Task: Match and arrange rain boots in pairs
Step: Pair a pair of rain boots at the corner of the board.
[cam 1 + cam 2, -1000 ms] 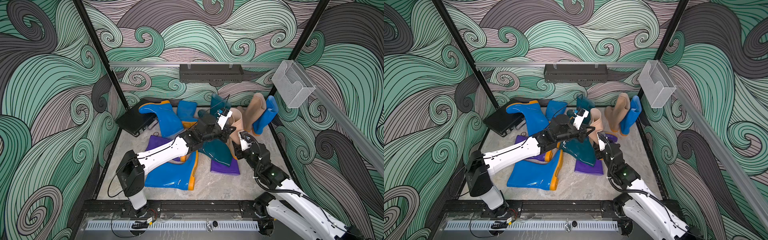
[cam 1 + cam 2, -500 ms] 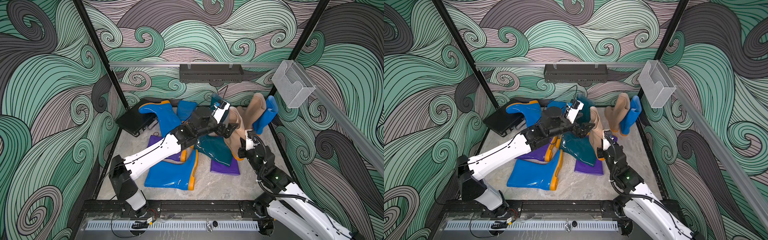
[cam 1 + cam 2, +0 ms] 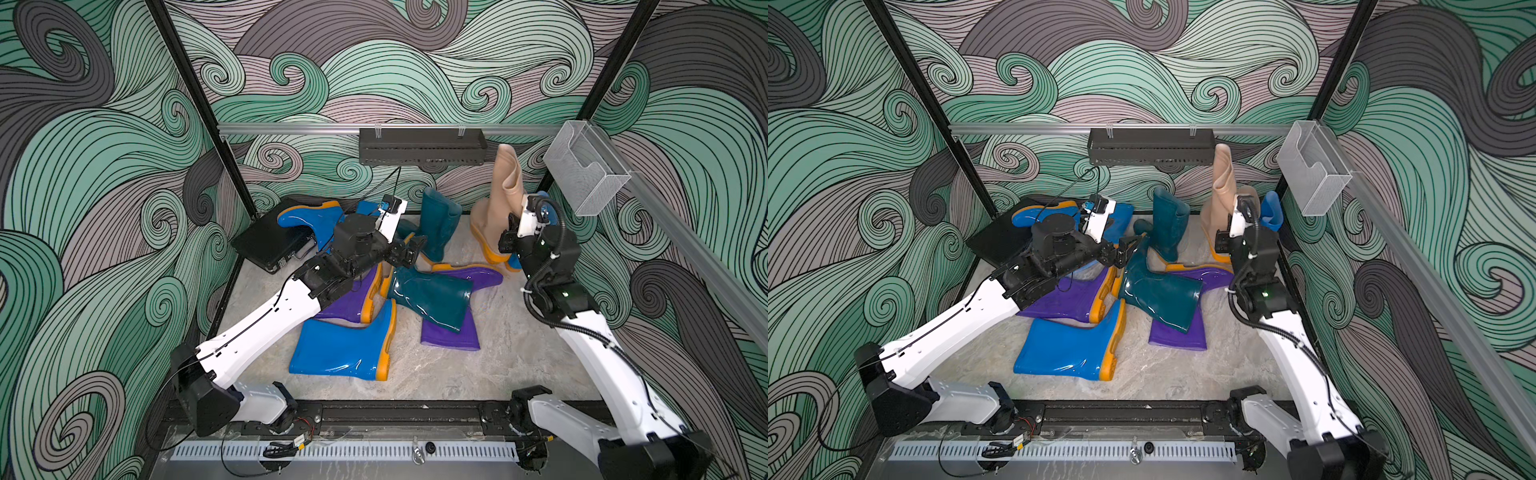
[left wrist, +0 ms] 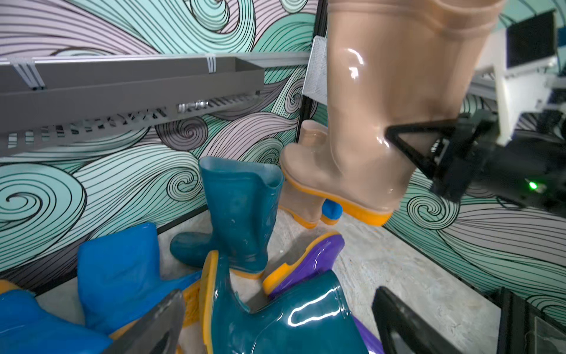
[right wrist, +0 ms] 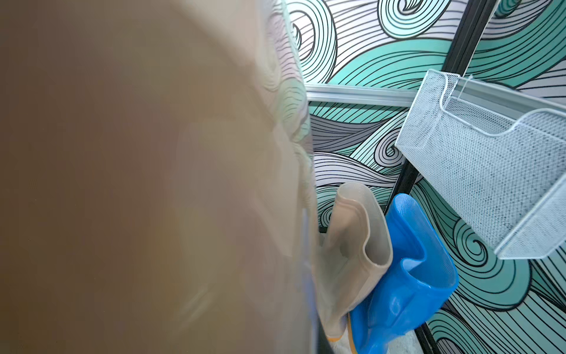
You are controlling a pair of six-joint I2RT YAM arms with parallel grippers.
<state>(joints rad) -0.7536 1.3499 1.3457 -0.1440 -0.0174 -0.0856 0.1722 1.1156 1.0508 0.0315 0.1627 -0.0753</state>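
Next, my right gripper lowers its beige boot onto the table (image 3: 469, 249) between the upright teal boot and the second beige boot and frees its boot's shaft, since both beige boots match.
My right gripper (image 3: 505, 243) is shut on the shaft of a beige rain boot (image 3: 505, 195), holding it upright above the table at the back right. That boot fills the left half of the right wrist view (image 5: 137, 184) and hides the jaws. Beyond it stand a second beige boot (image 5: 355, 233) and a blue boot (image 5: 410, 275) in the corner. My left gripper (image 4: 275, 312) is open, holding nothing, over a lying dark teal boot (image 3: 432, 297). Another teal boot (image 3: 440, 220) stands upright behind. Two purple boots (image 3: 349, 303) (image 3: 451, 336) and a blue boot (image 3: 340, 349) lie mid-table.
A flat black case (image 3: 270, 241) lies at the back left, with a blue boot (image 3: 307, 220) resting on it. A black shelf (image 3: 422, 145) hangs on the back wall and a mesh holder (image 3: 582, 166) on the right wall. The arms' rail (image 3: 345, 451) runs along the front.
My left gripper has opened and drawn back from the beige boot. The right gripper has shut on that boot and raised it toward the back right corner.
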